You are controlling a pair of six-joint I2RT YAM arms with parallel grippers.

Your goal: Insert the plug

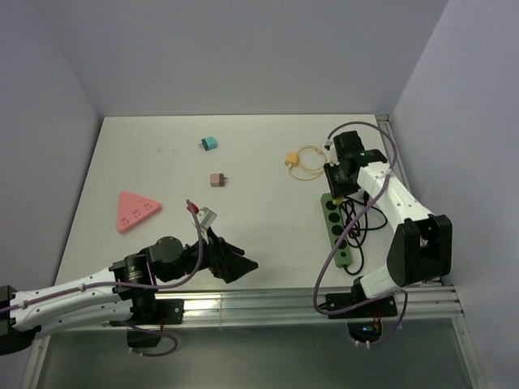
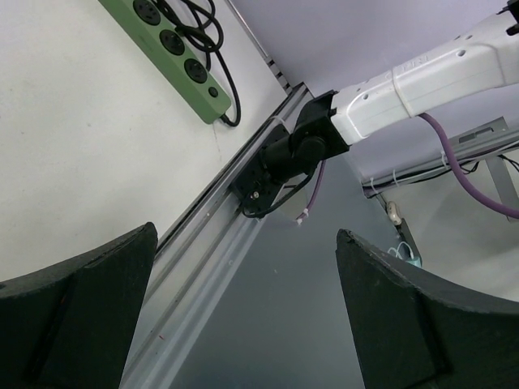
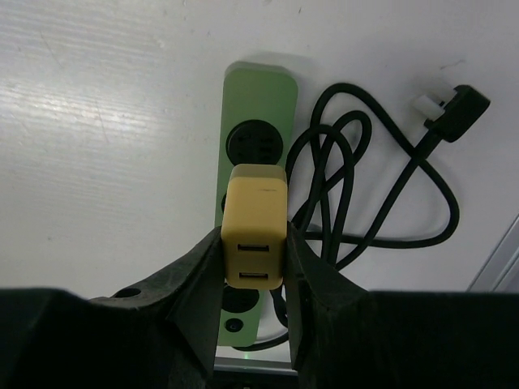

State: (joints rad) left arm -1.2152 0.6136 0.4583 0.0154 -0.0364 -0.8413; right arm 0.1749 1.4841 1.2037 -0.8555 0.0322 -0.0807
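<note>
The power strip's far end socket (image 3: 254,143) is empty and faces up, so my right gripper should bring the yellow plug (image 3: 255,219) down onto it and release it there.
In the right wrist view, my right gripper (image 3: 254,243) is shut on a yellow plug (image 3: 255,219) whose two USB slots face the camera. The plug hangs right over the green power strip (image 3: 258,97), covering the socket just below the strip's end socket (image 3: 254,144). Its prongs are hidden, so I cannot tell whether they touch the strip. From above, the right gripper (image 1: 336,180) sits over the far end of the power strip (image 1: 341,235). My left gripper (image 1: 236,264) is open and empty near the table's front edge, its fingers (image 2: 73,316) wide apart.
The strip's black cable (image 3: 389,186) lies coiled beside it. A teal plug (image 1: 208,143), a brown plug (image 1: 217,179), a pink triangular block (image 1: 134,211) and a yellow connector with a looped cord (image 1: 302,162) lie on the white table. An aluminium rail (image 2: 219,243) runs along the front edge.
</note>
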